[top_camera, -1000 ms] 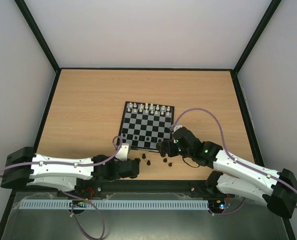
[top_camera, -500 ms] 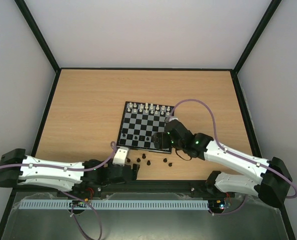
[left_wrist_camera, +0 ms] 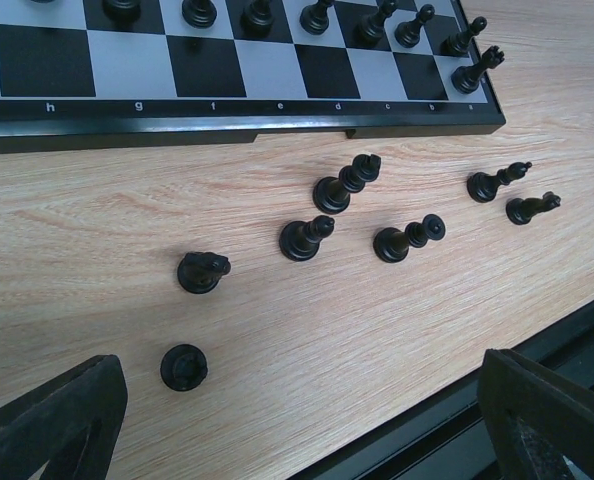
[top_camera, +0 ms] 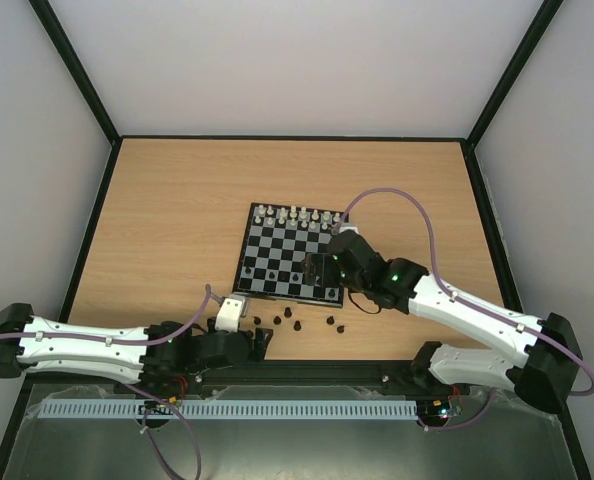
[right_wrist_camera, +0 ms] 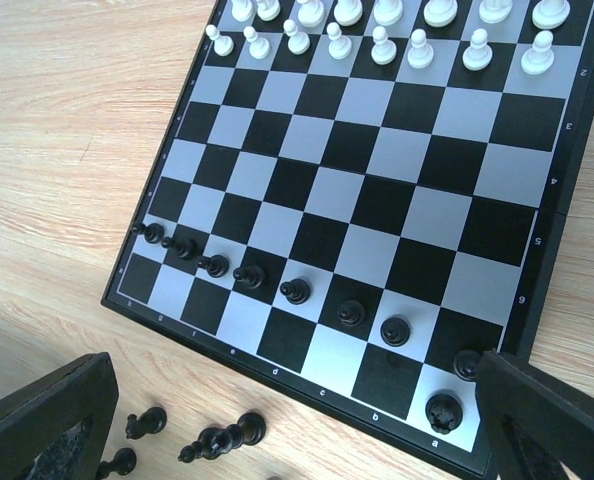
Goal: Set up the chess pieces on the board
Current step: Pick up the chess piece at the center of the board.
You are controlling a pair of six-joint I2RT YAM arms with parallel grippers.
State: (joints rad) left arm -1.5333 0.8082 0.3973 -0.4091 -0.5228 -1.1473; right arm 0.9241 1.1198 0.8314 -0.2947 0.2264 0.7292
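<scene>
My left gripper lowers to the left in its wrist view around the nearest loose black piece next, since that piece stands below it on that side.
The board [top_camera: 277, 250] lies mid-table, with white pieces along its far rows and a row of black pawns [right_wrist_camera: 295, 291] near its near edge. A black rook [right_wrist_camera: 445, 411] stands on the near right corner square. Several loose black chess pieces [top_camera: 295, 322] stand or lie on the table in front of the board; they also show in the left wrist view [left_wrist_camera: 306, 238]. My left gripper [top_camera: 265, 338] is open and empty, low over the table just before those pieces [left_wrist_camera: 297, 430]. My right gripper [top_camera: 315, 268] is open and empty above the board's near edge [right_wrist_camera: 292, 430].
The table's black front rail [left_wrist_camera: 457, 420] runs just behind the left gripper. Black side rails [top_camera: 97, 220] border the wooden table. Bare wood lies left, right and beyond the board.
My right gripper has moved from the board's near right corner up and left over its near edge. My left arm has drawn back to the left along the front edge.
</scene>
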